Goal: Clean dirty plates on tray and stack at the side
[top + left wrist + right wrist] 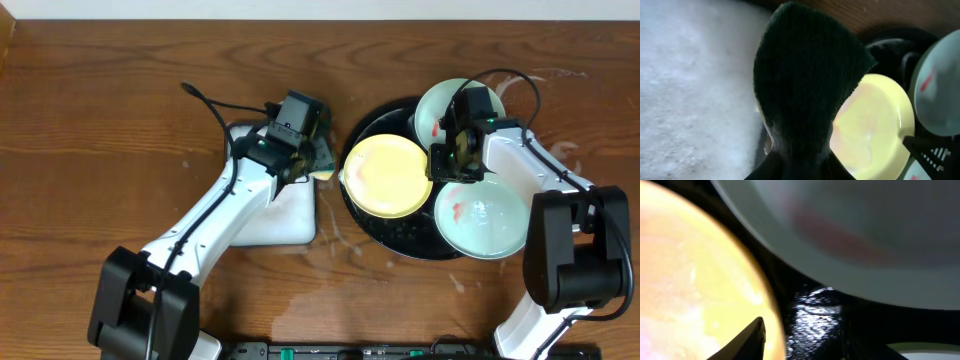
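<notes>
My left gripper moves the sponge away from the black tray (400,240) next and down over the middle of the foam-filled tray.
On the round black tray (400,240) lie three plates. The pale yellow plate (388,178) (685,270) is at its left. A mint plate (437,105) (865,240) with a red smear is at the back. A second smeared mint plate (485,218) is at the front right. My right gripper (442,165) (805,332) hangs low and open at the yellow plate's right edge, one finger (747,340) above the plate, wet tray showing between the jaws. My left gripper (316,152) (800,167) is shut on a dark green sponge (805,75) just left of the tray.
A white foam-filled rectangular tray (285,205) (690,90) lies under the left arm, left of the black tray. Wet streaks mark the wooden table (330,250) between the two trays and at the far right.
</notes>
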`<state>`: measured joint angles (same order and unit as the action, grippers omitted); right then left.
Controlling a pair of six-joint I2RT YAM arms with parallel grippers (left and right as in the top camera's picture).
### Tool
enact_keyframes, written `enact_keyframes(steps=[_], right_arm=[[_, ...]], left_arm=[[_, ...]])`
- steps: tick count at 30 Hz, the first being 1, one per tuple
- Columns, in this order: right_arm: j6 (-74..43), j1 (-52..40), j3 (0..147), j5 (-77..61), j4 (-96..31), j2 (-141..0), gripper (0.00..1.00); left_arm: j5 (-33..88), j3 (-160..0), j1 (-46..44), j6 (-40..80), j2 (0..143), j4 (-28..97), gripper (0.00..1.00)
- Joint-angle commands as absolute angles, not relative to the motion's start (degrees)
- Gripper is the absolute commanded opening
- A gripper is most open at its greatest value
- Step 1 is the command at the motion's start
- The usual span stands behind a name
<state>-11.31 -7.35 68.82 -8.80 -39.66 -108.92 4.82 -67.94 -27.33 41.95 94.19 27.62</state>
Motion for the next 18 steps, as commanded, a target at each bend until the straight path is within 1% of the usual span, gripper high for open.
enact_keyframes(steps=[1, 5, 7, 9, 12, 18], right_arm=[[-10.20, -7.27, 68.99, -14.31, -40.07, -107.85, 0.47], [-10.17, -7.27, 68.99, -18.00, -40.51, -106.69, 0.50], [-10.20, -7.27, 68.99, -18.52, -40.93, -105.62, 0.52], [-10.17, -7.27, 68.99, -18.48, -41.47, -104.29, 0.56], [-9.63, -7.27, 68.99, -18.48, -42.24, -102.21, 0.67], [-9.17, -7.27, 68.99, -18.50, -43.18, -100.49, 0.68]], left_arm=[[4.95, -67.68, -28.01, 41.56, 94.41, 27.53, 0.08], [4.43, -67.68, -27.99, 39.22, 94.41, 27.66, 0.08], [2.07, -67.68, -27.94, 39.00, 94.41, 28.40, 0.08], [-0.99, -67.68, -27.81, 39.00, 94.41, 29.56, 0.08], [-4.32, -67.68, -26.33, 39.00, 94.41, 31.40, 0.08], [-6.50, -67.57, -19.59, 39.03, 94.43, 34.94, 0.08]])
